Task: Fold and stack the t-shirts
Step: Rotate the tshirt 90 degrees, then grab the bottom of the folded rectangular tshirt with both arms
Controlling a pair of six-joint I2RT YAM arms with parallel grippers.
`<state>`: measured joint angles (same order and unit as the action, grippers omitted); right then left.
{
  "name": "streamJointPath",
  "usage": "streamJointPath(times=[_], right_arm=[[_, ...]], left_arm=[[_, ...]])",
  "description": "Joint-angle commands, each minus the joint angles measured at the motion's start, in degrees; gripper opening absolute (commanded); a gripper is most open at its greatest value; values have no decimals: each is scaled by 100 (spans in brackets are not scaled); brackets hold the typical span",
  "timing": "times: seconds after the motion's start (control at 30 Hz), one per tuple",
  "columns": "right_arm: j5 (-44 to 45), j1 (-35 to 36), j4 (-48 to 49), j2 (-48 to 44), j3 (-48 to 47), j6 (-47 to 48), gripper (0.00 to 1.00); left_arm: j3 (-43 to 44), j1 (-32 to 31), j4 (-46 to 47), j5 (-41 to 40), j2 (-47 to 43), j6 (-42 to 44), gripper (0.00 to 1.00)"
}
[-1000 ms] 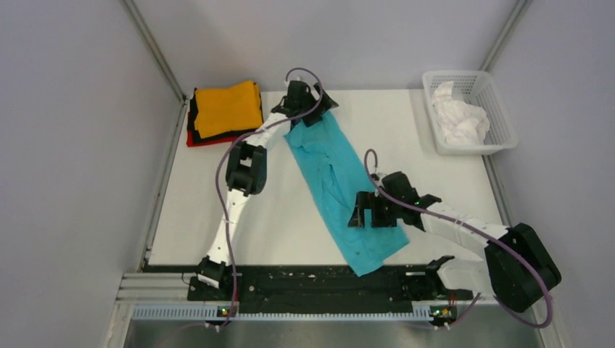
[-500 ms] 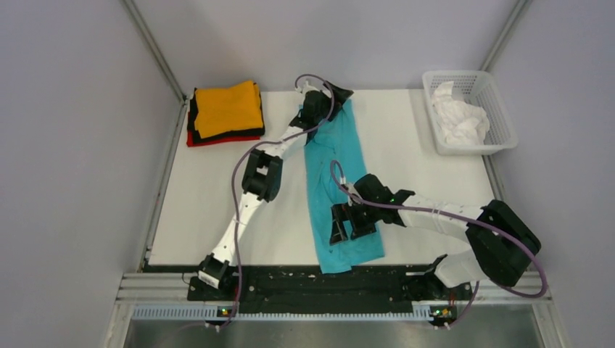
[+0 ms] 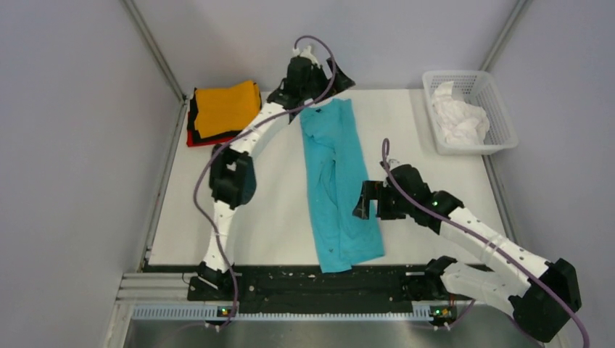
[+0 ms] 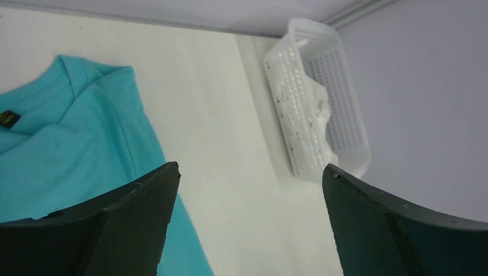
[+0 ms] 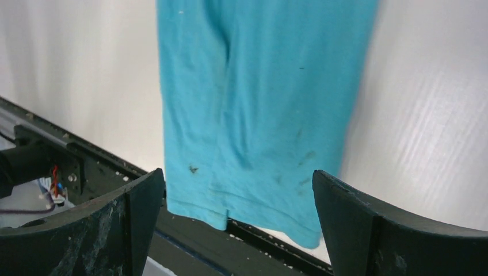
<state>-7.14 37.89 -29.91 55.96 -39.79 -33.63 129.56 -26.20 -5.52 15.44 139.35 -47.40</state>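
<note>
I should next move my left gripper back and down onto the t-shirt's hem corner at the left in the top view, because the t-shirt still lies full length.
A teal t-shirt lies folded into a long strip down the middle of the table, collar at the far end, hem at the near edge. My left gripper is open and empty above the far end, just beyond the collar. My right gripper is open and empty above the strip's right side; its wrist view shows the hem lapping over the black rail. A folded stack with an orange t-shirt on top of black and red ones sits at the far left. A white t-shirt lies crumpled in the basket.
The white lattice basket stands at the far right corner, also in the left wrist view. The black rail runs along the table's near edge. Grey walls close in on both sides.
Both grippers have let go of the teal shirt and lifted off it. The left gripper moved back beyond the collar; the right arm rose almost straight up. The shirt lies straighter.
</note>
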Motion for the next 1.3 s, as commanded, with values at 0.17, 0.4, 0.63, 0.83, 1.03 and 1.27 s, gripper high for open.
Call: streamJointPath(times=[0.17,0.4,0.63,0.83,1.03,1.27], right_arm=[[-322,-488,-849,361,392,-51,94],[-865,-537,-804,20,982,-79,84],[-995,-530,-916,-156,1186,-296,74],[-798,-537,-871,-438,1456,-683,65],[-625,-537,-785,-611,1610,-806,61],[-735,-534,-559,-438,1731,-861,56]], left_arm=[[-5431,-1357,-1402,-1867,-5317,1802,99],[-8643,-3504,-1573,-2573,-7678,41,98],[-8687,-5161,-2107,-2890,-7015,-1270,84],[-8437,-5333,-1751,-2666,-6022,-1416,68],[-8423,-5336,-1828,-2568,-5630,-1549,59],[-8223,-5343,-1655,-2179,-5144,-1256,46]])
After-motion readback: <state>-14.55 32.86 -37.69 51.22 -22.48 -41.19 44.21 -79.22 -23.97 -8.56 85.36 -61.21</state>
